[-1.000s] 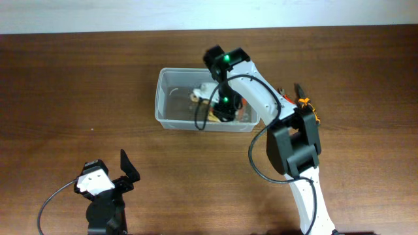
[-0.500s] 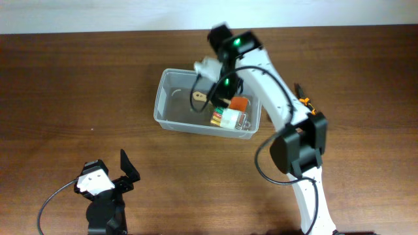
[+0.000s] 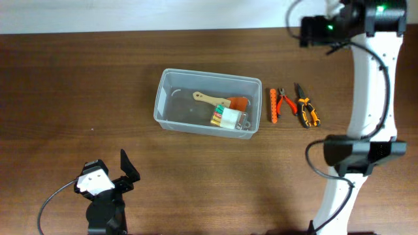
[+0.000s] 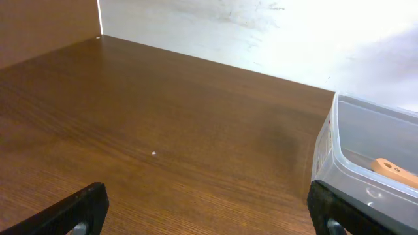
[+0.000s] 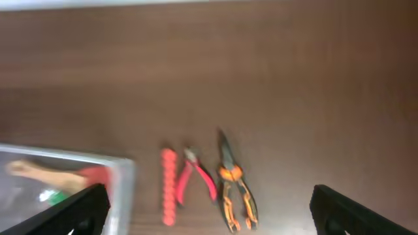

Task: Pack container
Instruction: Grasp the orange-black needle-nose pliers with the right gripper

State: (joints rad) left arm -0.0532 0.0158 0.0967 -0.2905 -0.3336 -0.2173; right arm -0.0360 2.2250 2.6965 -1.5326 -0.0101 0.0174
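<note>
The orange-black pliers' handles are spread apart with room for a finger, so my right gripper should next go down onto the handle farther from the container and close.
The clear plastic container (image 3: 164,104) stands mid-table. It holds a wooden-handled brush with orange bristles (image 3: 219,100) and a white, green and yellow pack (image 3: 226,117). Just right of it lie a red-orange beaded tool (image 3: 273,106), red pliers (image 3: 285,102) and orange-black pliers (image 3: 305,112). My right gripper (image 3: 308,29) is high at the back right, open and empty. Its wrist view is blurred and looks down on the pliers (image 5: 235,189) and the container's corner (image 5: 123,179). My left gripper (image 3: 128,170) is open and empty at the front left. The container's end (image 4: 330,163) lies ahead to its right.
A white wall (image 3: 130,13) runs along the table's back edge. The right arm's base (image 3: 356,153) stands at the table's front edge, in front of the tools. The left arm's cable (image 3: 52,199) loops at the front left.
My right gripper has come up out of the container and swung to the back right, empty. The brush and the pack now lie uncovered in the container. The left arm has not moved.
</note>
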